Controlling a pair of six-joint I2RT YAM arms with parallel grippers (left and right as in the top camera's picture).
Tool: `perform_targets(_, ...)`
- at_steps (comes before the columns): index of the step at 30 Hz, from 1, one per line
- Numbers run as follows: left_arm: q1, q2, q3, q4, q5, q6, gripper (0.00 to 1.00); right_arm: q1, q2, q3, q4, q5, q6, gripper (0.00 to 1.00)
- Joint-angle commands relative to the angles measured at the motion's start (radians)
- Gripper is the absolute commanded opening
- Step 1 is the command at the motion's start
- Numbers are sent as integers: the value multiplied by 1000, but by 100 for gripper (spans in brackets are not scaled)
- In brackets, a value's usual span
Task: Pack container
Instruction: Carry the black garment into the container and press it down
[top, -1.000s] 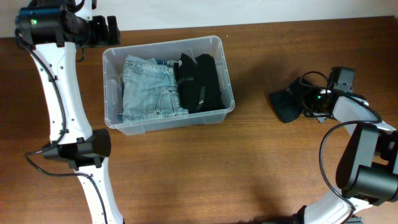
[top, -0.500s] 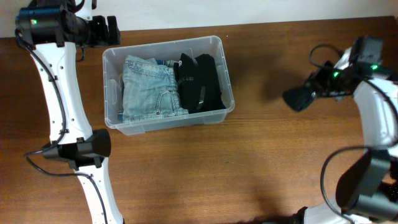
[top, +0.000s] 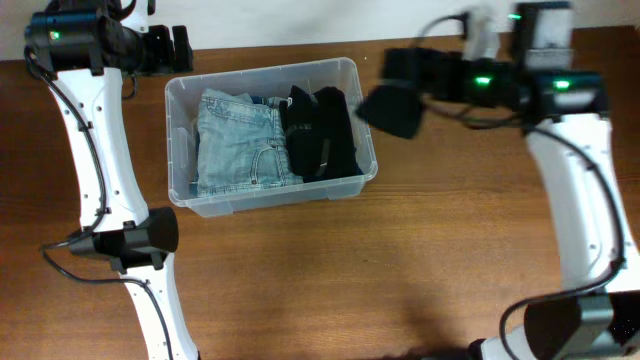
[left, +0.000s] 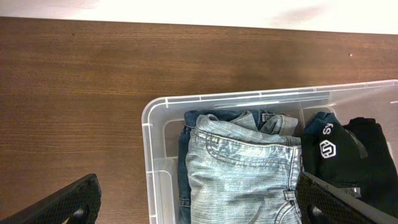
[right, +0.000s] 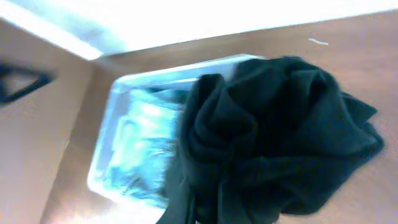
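Note:
The light-blue jeans lie below my right gripper, to its left in the overhead view. I will move my right gripper across and down onto them to let go of the cloth.
The container is a clear plastic bin at the table's back left. It holds folded light-blue jeans and a black garment. In the left wrist view the jeans fill the bin's left part, beside a black garment with a white logo. My left gripper hovers open over the bin's far-left corner, its fingers wide apart. My right gripper is shut on a bunched black cloth, in the air just right of the bin. That cloth hides the right fingers in the wrist view.
Brown wooden table with a pale wall along its far edge. The left arm's white links run down the left side of the bin. The right arm arches over the table's right side.
My right gripper has lifted the black cloth off the table at the right and carried it left and up to the bin's right edge. The left arm has not moved.

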Motion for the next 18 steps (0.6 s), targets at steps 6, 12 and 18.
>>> perform_targets(6, 2, -26, 13, -1, -7, 12, 99, 371, 53, 28, 229, 127, -46, 4)
perform_targets(12, 2, -26, 13, -1, -7, 12, 99, 461, 171, 28, 362, 127, -10, 4)
perform_targets(18, 0, -26, 13, -1, -7, 12, 99, 502, 315, 28, 501, 119, 40, 4)
